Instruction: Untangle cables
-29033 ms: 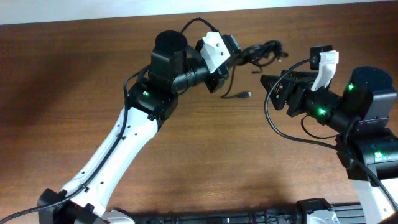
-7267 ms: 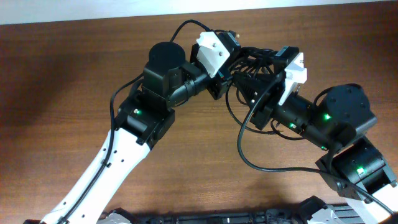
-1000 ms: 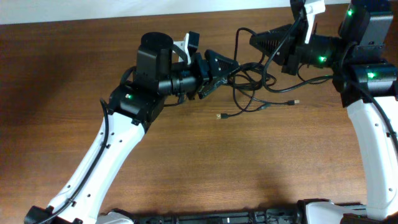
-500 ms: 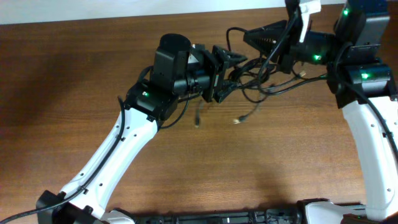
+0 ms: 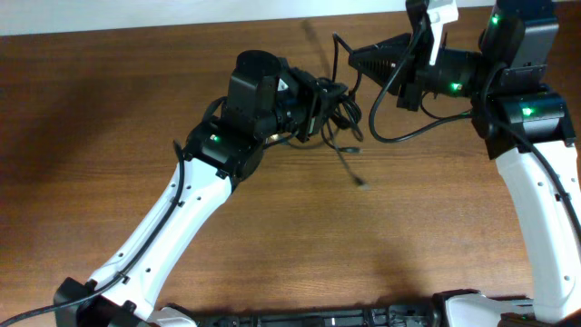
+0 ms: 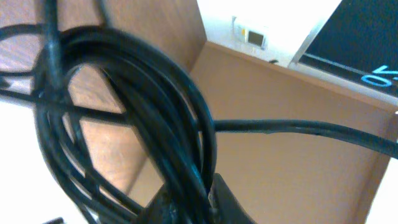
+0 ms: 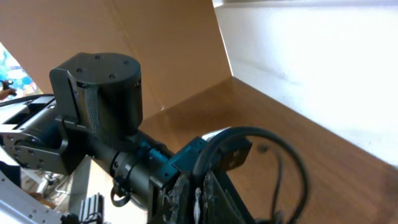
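The single cable still curves close beside the bundle, so my right gripper will next pull back and away from the bundle, tilting toward the table.
The cables (image 5: pixel 342 116) form a black tangle hanging between both grippers above the table's back middle. My left gripper (image 5: pixel 332 98) is shut on the bundle; in the left wrist view several strands (image 6: pixel 155 106) loop up out of the closed left gripper (image 6: pixel 189 204). Two loose strands trail down to small plug ends (image 5: pixel 363 185) on the wood. My right gripper (image 5: pixel 354 62) points left just behind the tangle, shut on a single cable; in the right wrist view that cable (image 7: pixel 292 155) arcs out from the tips of the right gripper (image 7: pixel 200 186).
The brown wooden table (image 5: pixel 109 109) ends at a white wall along the back (image 5: pixel 182 14). The right arm's own thick wire (image 5: pixel 399 136) hangs in a loop beside the tangle. The left arm's wrist (image 7: pixel 99 93) sits close in front of the right gripper.
My right gripper has closed on a single cable and risen. The spread-out strands and plug ends have gathered up, leaving two strands with plug ends trailing.
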Controlling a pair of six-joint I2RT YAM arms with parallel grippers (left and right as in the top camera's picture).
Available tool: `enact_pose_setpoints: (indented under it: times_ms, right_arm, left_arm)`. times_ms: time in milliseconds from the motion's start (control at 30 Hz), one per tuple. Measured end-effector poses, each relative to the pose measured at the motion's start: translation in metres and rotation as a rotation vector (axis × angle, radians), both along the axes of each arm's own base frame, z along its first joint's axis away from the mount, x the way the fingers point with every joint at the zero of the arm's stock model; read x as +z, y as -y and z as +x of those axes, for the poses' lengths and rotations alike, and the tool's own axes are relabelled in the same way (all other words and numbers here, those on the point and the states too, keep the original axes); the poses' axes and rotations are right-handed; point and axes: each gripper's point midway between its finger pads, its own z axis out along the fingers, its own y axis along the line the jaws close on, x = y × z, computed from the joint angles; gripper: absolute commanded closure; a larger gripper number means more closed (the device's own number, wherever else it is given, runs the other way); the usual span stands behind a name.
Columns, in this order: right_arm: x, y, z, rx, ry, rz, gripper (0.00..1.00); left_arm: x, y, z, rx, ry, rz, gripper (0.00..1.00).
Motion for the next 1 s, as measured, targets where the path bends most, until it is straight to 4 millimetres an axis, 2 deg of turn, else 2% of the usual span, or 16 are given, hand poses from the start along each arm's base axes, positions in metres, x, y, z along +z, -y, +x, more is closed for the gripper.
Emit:
enact_pose_setpoints:
  times_ms: [133, 167, 267, 400, 500, 600, 700, 767, 800, 833, 867, 933, 1000]
  right_arm:
    - [-0.014, 0.001, -0.005, -0.014, -0.116, -0.012, 0.96]
    - [-0.021, 0.003, -0.005, -0.04, -0.16, -0.026, 0.96]
    - [-0.048, 0.014, -0.002, -0.153, -0.31, -0.09, 0.96]
    - [-0.089, 0.037, 0.0, -0.341, -0.498, -0.207, 0.96]
    - [-0.113, 0.047, -0.01, -0.416, -0.613, -0.284, 0.96]
    - [-0.135, 0.064, -0.023, -0.506, -0.73, -0.368, 0.96]
    - [-0.149, 0.078, -0.032, -0.592, -0.818, -0.423, 0.96]
    - [-0.151, 0.082, -0.031, -0.621, -0.829, -0.432, 0.96]
    - [-0.151, 0.082, -0.029, -0.628, -0.827, -0.426, 0.88]
    - [-0.148, 0.08, -0.026, -0.622, -0.815, -0.411, 0.62]
    - [-0.142, 0.074, -0.023, -0.597, -0.799, -0.378, 0.45]
    - [-0.125, 0.055, -0.019, -0.489, -0.759, -0.279, 0.37]
    - [-0.109, 0.041, -0.016, -0.409, -0.719, -0.207, 0.34]
  left_arm:
    - [0.01, -0.01, 0.02, -0.022, 0.277, 0.125, 1.0]
    - [0.016, -0.016, 0.028, -0.042, 0.397, 0.172, 1.0]
    - [0.02, -0.029, 0.036, -0.097, 0.562, 0.265, 1.0]
    - [0.024, -0.04, 0.035, -0.231, 0.758, 0.33, 1.0]
    - [0.029, -0.046, 0.027, -0.361, 0.932, 0.349, 1.0]
    - [0.034, -0.068, 0.029, -0.415, 1.061, 0.372, 1.0]
    - [0.036, -0.087, 0.036, -0.41, 1.105, 0.394, 1.0]
    - [0.04, -0.101, 0.039, -0.412, 1.152, 0.399, 1.0]
    - [0.046, -0.103, 0.035, -0.435, 1.215, 0.388, 1.0]
    - [0.053, -0.1, 0.026, -0.49, 1.317, 0.362, 1.0]
    - [0.057, -0.096, 0.015, -0.542, 1.391, 0.334, 1.0]
    - [0.061, -0.091, -0.003, -0.628, 1.504, 0.274, 1.0]
    - [0.066, -0.086, -0.024, -0.71, 1.632, 0.2, 1.0]
